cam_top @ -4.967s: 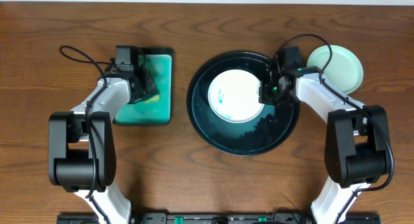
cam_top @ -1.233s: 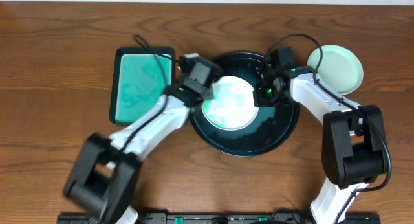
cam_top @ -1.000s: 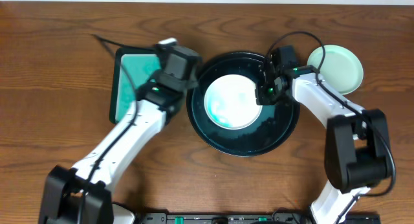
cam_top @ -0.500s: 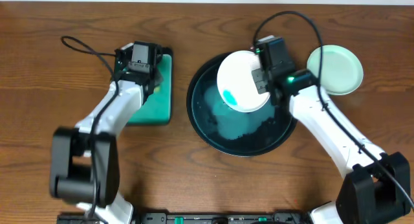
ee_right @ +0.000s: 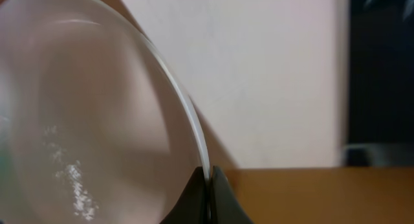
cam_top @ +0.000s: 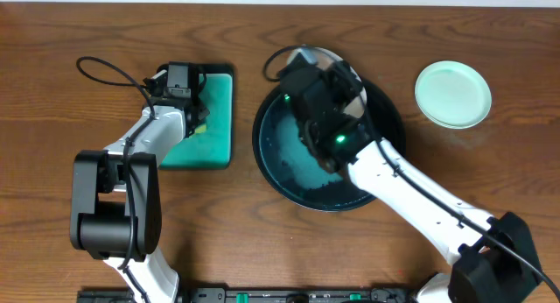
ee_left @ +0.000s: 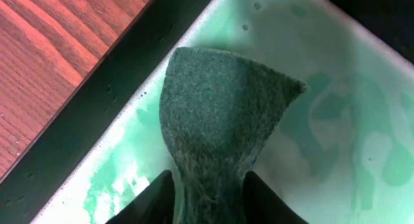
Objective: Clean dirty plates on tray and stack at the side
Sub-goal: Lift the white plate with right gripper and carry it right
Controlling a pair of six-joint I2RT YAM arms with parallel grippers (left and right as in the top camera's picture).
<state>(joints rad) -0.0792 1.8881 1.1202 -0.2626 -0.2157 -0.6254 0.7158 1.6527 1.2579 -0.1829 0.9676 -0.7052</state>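
Note:
Next, my right gripper swings to the right in the overhead view, tips the white plate flat onto the pale mint plate [cam_top: 452, 94] and lets go, as that lies uncovered.
The large round black tray [cam_top: 267, 154] lies mid-table with teal suds on its floor and no plate lying in it. My right gripper [cam_top: 331, 73] is shut on the rim of a white plate [cam_top: 350, 75], held up on edge over the tray's far side. In the right wrist view the rim of the plate [ee_right: 97, 120] is pinched between the jaws [ee_right: 207, 180]. A pale mint plate [cam_top: 452, 94] lies on the table at the right. My left gripper [cam_top: 186, 100] is shut on a dark green sponge [ee_left: 220, 114] over the teal sponge tray [cam_top: 217, 128]. A third plate is not in view.
The sponge tray's floor [ee_left: 336, 120] is wet with teal and white suds, and its black rim [ee_left: 97, 114] runs beside bare wood. The right arm stretches across the black tray from the front right. A cable loops at the far left [cam_top: 96, 71].
My right gripper has lifted the plate off the black tray, swung it toward the far side and tilted it on edge. My left gripper has settled over the sponge tray with the sponge.

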